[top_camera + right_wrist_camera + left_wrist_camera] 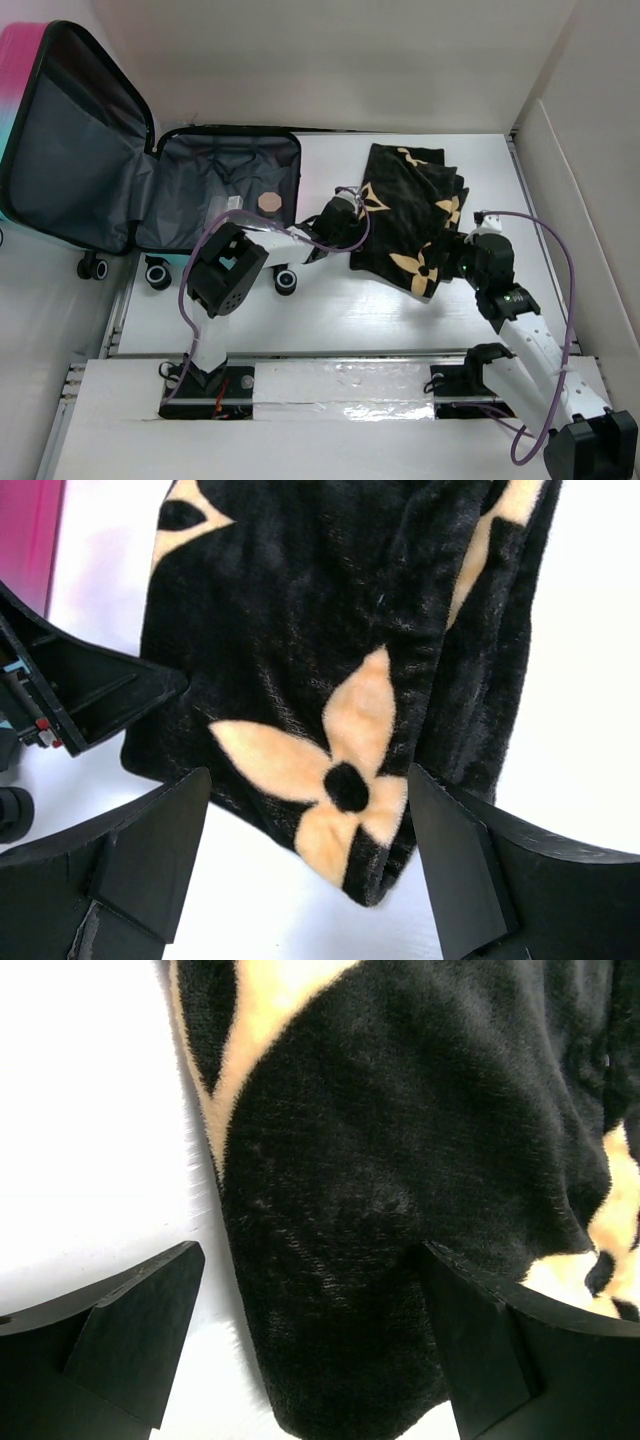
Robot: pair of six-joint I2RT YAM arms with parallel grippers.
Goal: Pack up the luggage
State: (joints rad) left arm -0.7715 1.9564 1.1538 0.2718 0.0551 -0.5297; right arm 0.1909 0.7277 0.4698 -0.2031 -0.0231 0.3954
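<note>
My left gripper will shift slightly and go a little lower around the blanket's black near corner (361, 257) (330, 1330) and close its fingers there next, because that corner is already between them.
The luggage (215, 190) lies open at the back left, its grey-lined lid (80, 140) propped up and a small tan round thing (268, 201) in its base. A folded black plush blanket (410, 210) with tan flower shapes lies on the white table to its right. My left gripper (355, 217) is at the blanket's left edge, open, with a black corner of the blanket (340, 1260) between its fingers (130, 1340). My right gripper (445, 266) is at the near right corner, open, straddling the flower-printed corner (345, 780) without pinching it.
The luggage's wheels (158, 274) stick out toward the near side beside the left arm. White walls close in the back and right of the table (340, 320). The left gripper's body (80, 695) and pink luggage shell (30, 540) show in the right wrist view.
</note>
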